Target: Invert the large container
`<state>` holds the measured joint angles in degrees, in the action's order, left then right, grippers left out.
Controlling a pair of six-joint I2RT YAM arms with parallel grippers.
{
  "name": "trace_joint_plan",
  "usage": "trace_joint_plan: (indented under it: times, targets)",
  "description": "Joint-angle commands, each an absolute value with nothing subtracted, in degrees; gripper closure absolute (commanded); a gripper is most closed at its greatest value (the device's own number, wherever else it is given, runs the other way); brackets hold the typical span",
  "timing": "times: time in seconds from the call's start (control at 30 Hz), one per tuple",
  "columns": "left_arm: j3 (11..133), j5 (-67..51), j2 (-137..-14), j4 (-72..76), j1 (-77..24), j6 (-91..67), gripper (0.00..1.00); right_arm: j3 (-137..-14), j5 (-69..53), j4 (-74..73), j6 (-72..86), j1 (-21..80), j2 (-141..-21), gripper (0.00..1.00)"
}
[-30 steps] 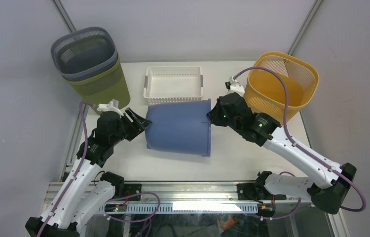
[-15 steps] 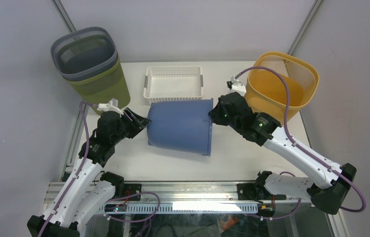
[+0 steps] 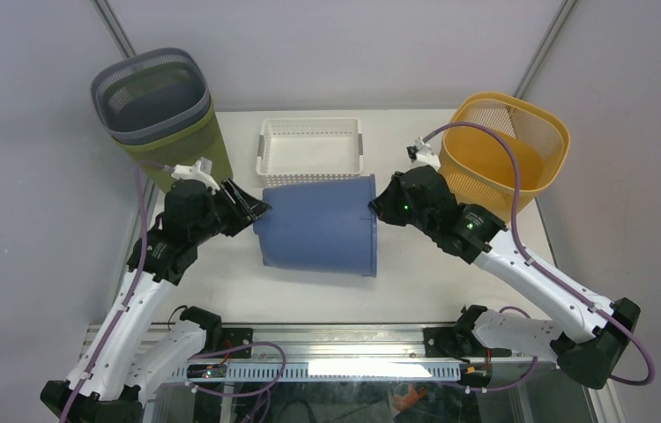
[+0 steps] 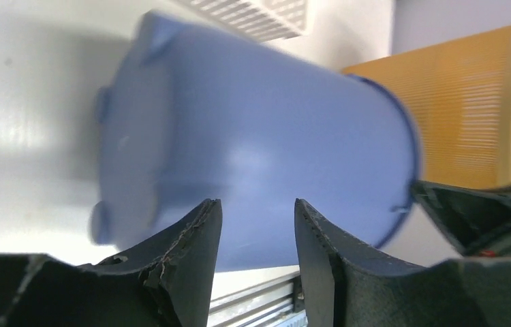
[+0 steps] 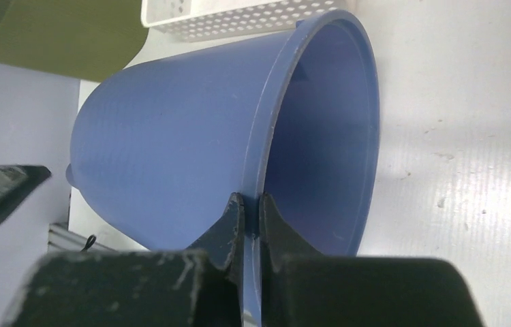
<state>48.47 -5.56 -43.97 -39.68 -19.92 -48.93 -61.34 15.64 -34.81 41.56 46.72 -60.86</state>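
My right gripper needs to lower the bucket's rim, draw it back onto the bare tabletop [image 3: 399,256] [image 5: 406,228] under the bucket and then let go, because the bucket's opening still faces sideways.
The large container [image 3: 318,225] is a blue bucket lying on its side in the middle of the table, mouth to the right and base to the left. My right gripper [image 3: 373,210] is shut on its rim; in the right wrist view the fingers [image 5: 231,218] pinch the rim's edge [image 5: 276,116], one outside and one inside. My left gripper [image 3: 252,211] is at the far corner of the base, open. In the left wrist view the left gripper [image 4: 256,202] shows a gap between its fingers, with the bucket's wall [image 4: 259,136] beyond them.
A grey basket [image 3: 155,97] nested in a green one [image 3: 181,150] stands at the back left. A white perforated tray [image 3: 309,150] sits just behind the bucket. An orange basket [image 3: 508,145] stands at the back right, close to the right arm.
My left gripper has moved up and toward the far corner of the bucket's base, and its jaws have narrowed a little. The right gripper keeps its hold on the rim.
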Motion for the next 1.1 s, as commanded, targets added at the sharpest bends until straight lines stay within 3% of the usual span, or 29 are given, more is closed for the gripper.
trace_joint_plan:
  times: [0.0, 0.1, 0.3, 0.5, 0.73, 1.07]
  targets:
    - [55.43, -12.53, -44.57, -34.45, -20.49, -47.93, 0.55, -60.75, 8.38, -39.65, 40.66, 47.46, -63.47, 1.0]
    - [57.08, -13.17, -45.21, -34.53, -20.53, -47.98, 0.53, -60.12, 8.19, -38.97, 40.93, 47.33, -63.56, 1.0]
    - [60.85, -1.77, -47.69, -48.63, -20.53, -45.82, 0.34, -58.45, 8.41, -38.77, 41.28, 46.62, -63.07, 1.0]
    - [57.78, -0.52, -45.26, -53.84, -20.27, -46.91, 0.19, -56.85, 6.97, -38.1, 41.63, 44.69, -61.88, 1.0]
    - [54.48, -2.59, -44.32, -55.05, -18.38, -45.27, 0.12, -51.21, -1.28, -34.0, 43.23, 38.87, -58.85, 1.0]
    - [54.86, -10.37, -43.11, -48.71, -17.52, -45.13, 0.12, -36.19, -12.88, -27.56, 52.76, 26.92, -47.78, 1.0]
